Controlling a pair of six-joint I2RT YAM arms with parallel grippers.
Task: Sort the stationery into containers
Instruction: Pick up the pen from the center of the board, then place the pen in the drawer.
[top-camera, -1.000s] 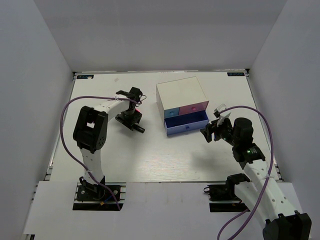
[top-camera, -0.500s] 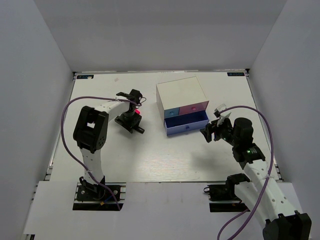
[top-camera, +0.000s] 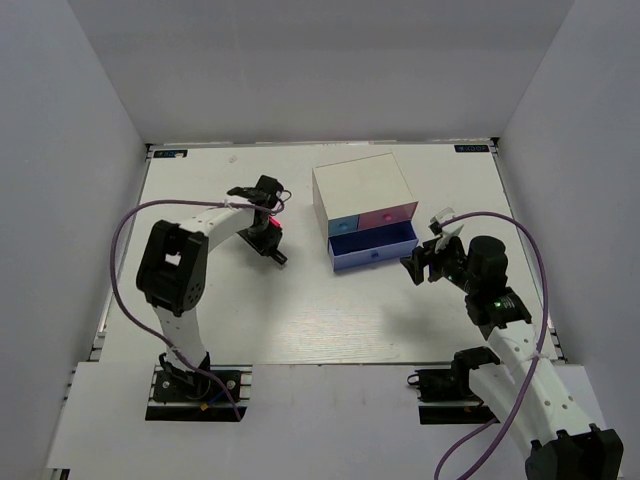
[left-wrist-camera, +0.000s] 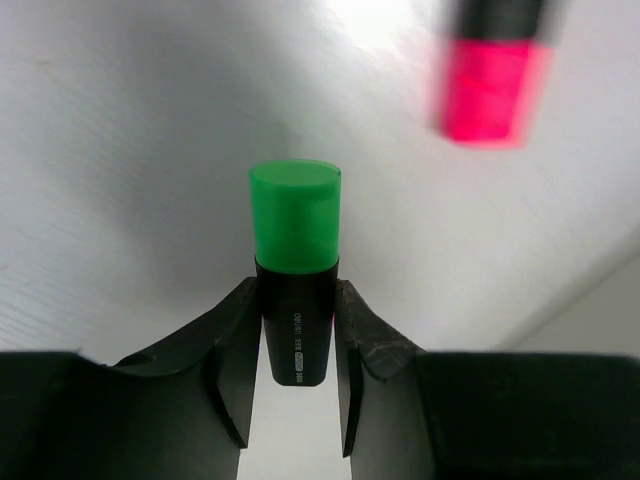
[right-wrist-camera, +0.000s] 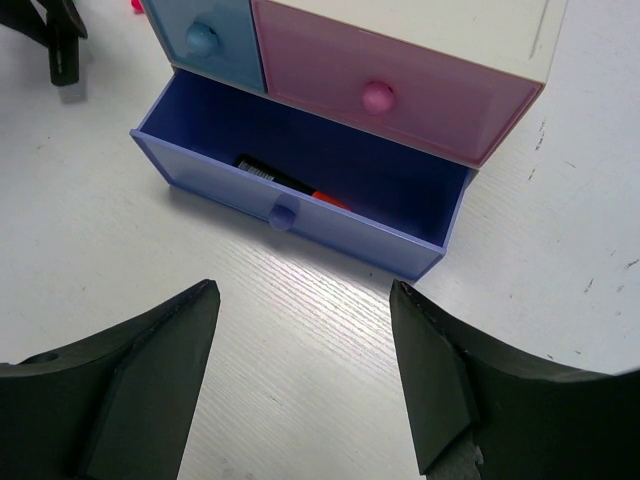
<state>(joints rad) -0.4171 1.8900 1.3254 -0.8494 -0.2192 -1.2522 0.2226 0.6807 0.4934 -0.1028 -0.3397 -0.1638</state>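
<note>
My left gripper needs to carry the highlighter up and to the right in the top view next, over the open lower drawer (right-wrist-camera: 300, 215), because another black highlighter is in there.
My left gripper (left-wrist-camera: 297, 292) is shut on a black highlighter with a green cap (left-wrist-camera: 294, 215), whose cap sticks out past the fingertips. A pink-capped highlighter (left-wrist-camera: 490, 85) lies blurred beyond it on the table. From above, the left gripper (top-camera: 268, 238) is left of the white-topped drawer box (top-camera: 360, 185). The wide blue-purple lower drawer (right-wrist-camera: 300, 215) is pulled open and holds a black highlighter with an orange cap (right-wrist-camera: 290, 183). The light-blue drawer (right-wrist-camera: 205, 35) and the pink drawer (right-wrist-camera: 390, 90) are closed. My right gripper (right-wrist-camera: 303, 290) hangs open and empty in front of the open drawer.
White walls close in the table (top-camera: 300, 320) at the back and both sides. The box stands right of centre, with its open drawer (top-camera: 372, 246) jutting toward the arms. The right gripper (top-camera: 420, 266) hovers just right of that drawer.
The left gripper has closed on the green-capped highlighter, and the left arm's elbow has shifted slightly left. The right arm has not moved.
</note>
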